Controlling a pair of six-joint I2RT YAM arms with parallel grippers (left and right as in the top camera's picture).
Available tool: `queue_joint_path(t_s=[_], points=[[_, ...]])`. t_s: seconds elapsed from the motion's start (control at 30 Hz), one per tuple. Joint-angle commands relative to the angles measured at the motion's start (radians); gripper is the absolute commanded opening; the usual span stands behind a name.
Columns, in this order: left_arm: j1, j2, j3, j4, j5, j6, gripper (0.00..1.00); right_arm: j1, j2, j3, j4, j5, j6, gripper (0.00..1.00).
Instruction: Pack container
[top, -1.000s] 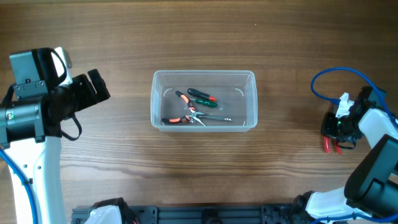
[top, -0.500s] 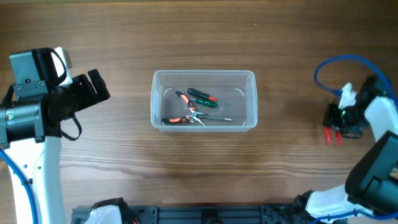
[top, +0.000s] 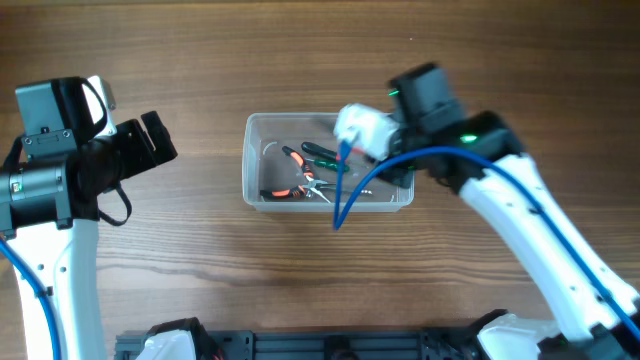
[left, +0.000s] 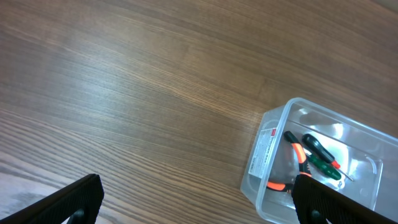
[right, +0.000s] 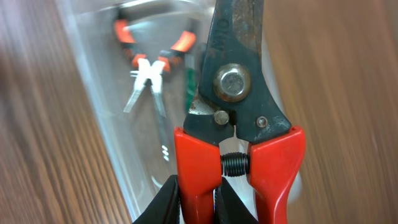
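My right gripper will next move down into the clear container (top: 247, 172) and release the red-handled cutters beside the orange-handled pliers, because the bottom of the container is below the gripper.
The clear plastic container (top: 247, 172) sits mid-table; it also shows in the left wrist view (left: 268, 167) and, blurred, in the right wrist view (right: 99, 118). Inside lie orange-handled pliers (top: 296, 158) and green-handled screwdrivers (top: 326, 155). My right gripper (right: 200, 200) is shut on one handle of red-handled cutters (right: 239, 134), their dark blades pointing forward over the container's edge. From overhead the right wrist (top: 360, 128) hangs over the container's right half and hides the jaws. My left gripper (top: 150, 140) is open and empty, left of the container (left: 196, 211).
A blue cable (top: 352, 190) loops from the right arm across the container's front wall. The right arm (top: 530, 230) stretches diagonally from the front right. The left arm's forearm and gripper are at the left edge. A dark rail (top: 330, 345) runs along the front.
My right arm has swung from the far right of the table to above the container, carrying the red-handled cutters with it. The left arm has not moved.
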Motion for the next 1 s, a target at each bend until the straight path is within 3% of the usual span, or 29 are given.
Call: queue_joint_path(t_s=[0.0, 0.2, 0.37, 0.4, 0.43, 0.47, 0.53, 0.67, 0.7, 0.87, 0.97], points=[[0.005, -0.002, 0.006, 0.002, 0.012, -0.009, 1.00, 0.061, 0.149, 0.021, 0.040, -0.003, -0.135, 0.04], [0.005, -0.002, 0.006, 0.002, 0.012, -0.009, 1.00, 0.064, 0.407, 0.021, 0.076, -0.026, -0.095, 0.04], [0.005, -0.002, 0.006, 0.002, 0.012, -0.008, 1.00, 0.064, 0.481, 0.022, 0.085, -0.025, -0.047, 0.06], [0.005, -0.002, 0.006, 0.002, 0.012, -0.008, 1.00, 0.064, 0.477, 0.023, 0.095, -0.019, -0.032, 0.19], [0.005, -0.002, 0.006, 0.002, 0.012, -0.008, 1.00, 0.064, 0.470, 0.024, 0.103, -0.011, -0.010, 0.43], [0.005, -0.002, 0.006, 0.002, 0.012, -0.008, 1.00, 0.064, 0.459, 0.032, 0.112, 0.010, 0.029, 1.00], [0.005, -0.002, 0.006, 0.002, 0.012, -0.006, 1.00, 0.064, 0.433, 0.062, 0.110, 0.038, 0.093, 1.00], [-0.064, -0.002, 0.006, 0.018, 0.094, 0.188, 1.00, 0.033, 0.314, 0.226, 0.113, 0.082, 0.317, 1.00], [-0.121, 0.001, 0.006, 0.030, 0.093, 0.245, 1.00, -0.016, 0.267, 0.287, 0.130, 0.109, 0.475, 1.00], [-0.248, 0.079, 0.006, 0.095, -0.018, 0.253, 1.00, -0.232, 0.235, 0.370, 0.143, 0.119, 0.736, 1.00], [-0.261, 0.145, 0.006, 0.168, -0.019, 0.238, 1.00, -0.348, 0.235, 0.379, 0.170, 0.108, 0.777, 1.00]])
